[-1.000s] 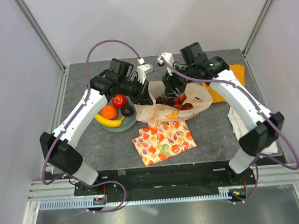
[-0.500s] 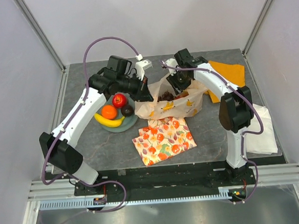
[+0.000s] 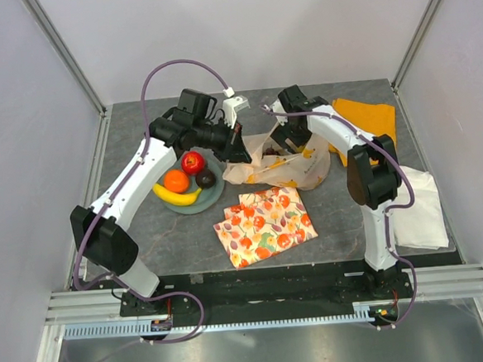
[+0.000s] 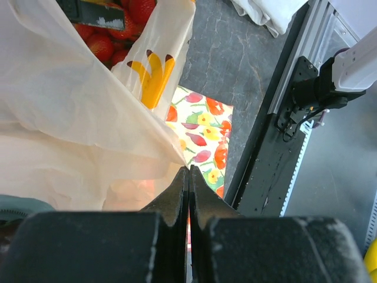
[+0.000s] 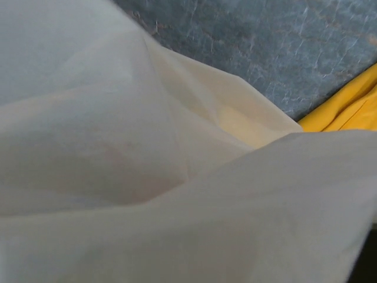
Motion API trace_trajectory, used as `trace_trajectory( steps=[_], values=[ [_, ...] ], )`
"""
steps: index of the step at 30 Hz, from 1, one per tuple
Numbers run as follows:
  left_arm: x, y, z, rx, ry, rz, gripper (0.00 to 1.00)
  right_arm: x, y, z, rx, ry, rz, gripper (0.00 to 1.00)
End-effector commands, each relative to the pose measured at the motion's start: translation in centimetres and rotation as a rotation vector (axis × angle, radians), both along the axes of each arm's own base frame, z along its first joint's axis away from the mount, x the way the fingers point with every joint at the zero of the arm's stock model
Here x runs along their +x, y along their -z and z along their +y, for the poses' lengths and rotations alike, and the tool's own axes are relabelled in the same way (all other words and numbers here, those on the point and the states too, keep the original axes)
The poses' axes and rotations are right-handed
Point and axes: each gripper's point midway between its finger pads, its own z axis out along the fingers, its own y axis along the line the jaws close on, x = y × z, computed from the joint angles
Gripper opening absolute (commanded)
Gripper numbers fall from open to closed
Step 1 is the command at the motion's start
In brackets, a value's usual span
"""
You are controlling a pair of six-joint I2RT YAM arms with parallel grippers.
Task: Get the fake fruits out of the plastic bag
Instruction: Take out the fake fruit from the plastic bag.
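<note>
My right gripper eases slightly down and back inside next, toward the bag's end by the yellow cloth, and closes, since the bag's opening stands open around it.
The cream plastic bag [image 3: 297, 170] lies mid-table, its mouth held up. My left gripper [image 3: 241, 153] is shut on the bag's left edge; in the left wrist view the jaws [image 4: 188, 172] pinch the thin film [image 4: 70, 118]. My right gripper [image 3: 284, 143] reaches down into the bag's mouth, and the film [image 5: 177, 177] covers its camera, so its fingers are hidden. Red strawberries lie inside the bag beside a dark part of the right gripper [image 4: 97, 12]. A red apple [image 3: 193, 162], an orange [image 3: 175, 181], a banana [image 3: 179, 197] and a dark fruit [image 3: 206, 179] lie on a plate [image 3: 214, 201].
A flower-patterned cloth [image 3: 265, 225] lies in front of the bag and shows in the left wrist view [image 4: 203, 127]. A yellow cloth [image 3: 371, 118] lies at the back right, a folded white cloth [image 3: 418, 210] at the right edge. The plate stands close to the left arm.
The right arm has swung in from the right and folded upright, with its gripper deeper in the bag. The bag has bunched up and shifted. The left gripper has kept its hold.
</note>
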Motion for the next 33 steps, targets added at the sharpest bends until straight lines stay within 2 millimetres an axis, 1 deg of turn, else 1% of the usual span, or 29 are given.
trace_trajectory(
  steps=[1, 2, 3, 6, 8, 9, 10, 11, 12, 13, 14, 15, 16, 17, 18, 19, 20, 21, 22, 23, 24, 25, 26, 27, 28, 29, 30, 32, 33],
  values=[
    [-0.2, -2.3, -0.9, -0.067, 0.029, -0.001, 0.02, -1.3, 2.2, -3.1, -0.143, 0.045, 0.055, 0.98],
    [-0.1, -2.3, -0.9, -0.067, 0.028, -0.006, 0.02, -1.6, 2.4, -3.2, -0.151, 0.045, 0.065, 0.98],
    [-0.1, -2.3, -0.9, -0.066, 0.027, -0.006, 0.02, -2.1, 3.1, -3.6, -0.166, 0.044, 0.088, 0.98],
    [0.0, -2.1, -0.9, -0.059, 0.022, -0.01, 0.02, -2.7, 4.0, -4.2, -0.199, 0.029, 0.118, 0.98],
    [0.2, -2.0, -0.8, -0.052, 0.018, -0.02, 0.02, -2.7, 4.0, -4.3, -0.21, -0.012, 0.129, 0.85],
    [0.3, -1.9, -0.7, -0.046, 0.013, -0.022, 0.02, -2.4, 3.6, -4.4, -0.209, -0.026, 0.118, 0.79],
    [0.4, -1.9, -0.6, -0.041, 0.013, -0.032, 0.02, -2.1, 3.2, -4.3, -0.2, -0.039, 0.106, 0.66],
    [0.7, -1.8, -0.5, -0.031, 0.005, -0.041, 0.02, -1.8, 2.8, -4.1, -0.191, -0.073, 0.096, 0.61],
    [0.9, -1.7, -0.4, -0.026, 0.003, -0.054, 0.02, -1.2, 1.4, -3.9, -0.168, -0.083, 0.062, 0.57],
    [1.2, -1.9, -0.3, -0.021, -0.004, -0.064, 0.02, -0.8, 0.4, -3.5, -0.154, -0.102, 0.036, 0.51],
    [1.5, -1.9, -0.2, -0.02, -0.008, -0.068, 0.02, -0.6, -0.3, -2.7, -0.113, -0.133, 0.022, 0.48],
    [1.8, -2.0, -0.2, -0.019, -0.011, -0.077, 0.02, -0.1, -2.6, -2.2, -0.08, -0.148, -0.028, 0.47],
    [2.3, -2.6, -0.2, -0.022, -0.017, -0.096, 0.02, 0.2, -3.8, -1.9, -0.062, -0.155, -0.058, 0.44],
    [2.7, -2.9, -0.1, -0.023, -0.022, -0.11, 0.02, 0.2, -5.0, -1.3, -0.029, -0.165, -0.079, 0.43],
    [3.1, -2.8, -0.1, -0.018, -0.023, -0.116, 0.02, 0.3, -7.2, -0.3, 0.028, -0.189, -0.118, 0.42],
    [3.8, -3.7, -0.1, -0.024, -0.031, -0.147, 0.02, 0.4, -8.4, 0.1, 0.06, -0.187, -0.139, 0.41],
    [4.2, -4.1, -0.1, -0.026, -0.036, -0.16, 0.02, 0.1, -10.1, 0.7, 0.101, -0.194, -0.165, 0.41],
    [4.6, -4.4, -0.1, -0.027, -0.038, -0.176, 0.02, 0.0, -11.9, 1.8, 0.168, -0.217, -0.189, 0.41],
    [5.0, -5.8, -0.2, -0.039, -0.042, -0.217, 0.02, -0.3, -12.9, 2.3, 0.201, -0.217, -0.202, 0.4],
    [5.3, -6.5, -0.2, -0.044, -0.043, -0.24, 0.02, -0.7, -14.8, 2.7, 0.242, -0.223, -0.234, 0.4],
    [5.5, -7.0, -0.2, -0.045, -0.043, -0.262, 0.02, -1.2, -16.2, 3.4, 0.291, -0.231, -0.249, 0.4],
    [5.9, -8.3, -0.3, -0.056, -0.047, -0.304, 0.02, -1.8, -17.1, 4.4, 0.351, -0.26, -0.25, 0.4],
    [6.1, -8.9, -0.2, -0.059, -0.05, -0.321, 0.02, -2.6, -18.7, 4.8, 0.388, -0.275, -0.27, 0.4],
    [6.3, -9.4, -0.2, -0.061, -0.052, -0.344, 0.02, -3.0, -19.3, 5.0, 0.419, -0.277, -0.273, 0.4],
    [6.6, -10.3, -0.2, -0.066, -0.06, -0.371, 0.02, -3.9, -19.7, 5.9, 0.472, -0.29, -0.252, 0.4],
    [6.8, -10.7, -0.2, -0.068, -0.063, -0.385, 0.02, -4.5, -20.4, 6.0, 0.496, -0.293, -0.253, 0.41],
    [7.1, -11.2, -0.1, -0.069, -0.067, -0.404, 0.02, -5.0, -20.7, 6.2, 0.518, -0.295, -0.245, 0.41],
    [7.9, -10.8, -0.1, -0.054, -0.086, -0.41, 0.02, -6.6, -21.3, 7.2, 0.588, -0.332, -0.214, 0.41],
    [8.1, -10.8, -0.1, -0.05, -0.091, -0.415, 0.02, -6.9, -21.4, 7.3, 0.604, -0.337, -0.208, 0.41]
  ],
)
